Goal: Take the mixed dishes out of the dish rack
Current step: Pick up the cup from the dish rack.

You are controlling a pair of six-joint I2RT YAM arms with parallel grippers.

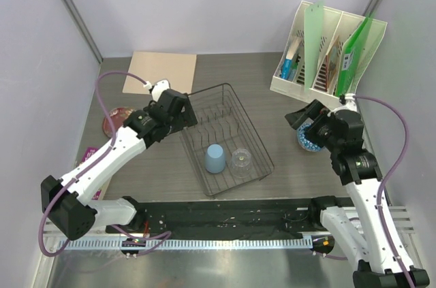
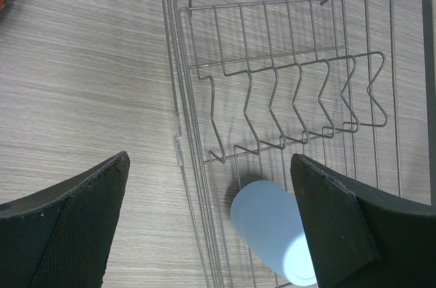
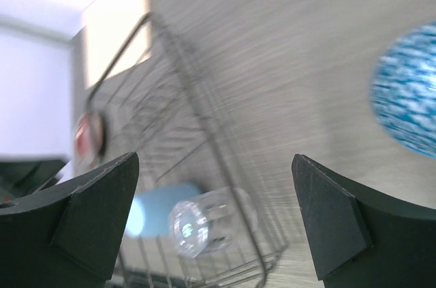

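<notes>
My right gripper swings to the left in the top view next, then lowers over the clear glass tumbler [image 1: 240, 161], since its upturned base faces up uncovered.
The dish rack [image 1: 204, 107] stands mid-table, holding a light blue cup [image 1: 214, 158] and a clear glass tumbler [image 1: 240, 161], both upside down at its near end. The dark red plate [image 1: 113, 120] lies on the table left of the rack. The blue-and-white bowl [image 1: 308, 140] sits on the table to the right. My left gripper [image 1: 188, 112] hovers open over the rack's left rim [image 2: 178, 145], with the cup [image 2: 272, 228] below its right finger. My right gripper [image 1: 304, 121] is open beside the bowl [image 3: 409, 97], facing the tumbler [image 3: 204, 223] and cup [image 3: 153, 210].
A white file holder [image 1: 327, 50] with folders stands at the back right. A tan board [image 1: 161, 72] lies at the back left. A black mat [image 1: 225, 216] runs along the near edge. A pink item [image 1: 88, 155] lies near the left arm.
</notes>
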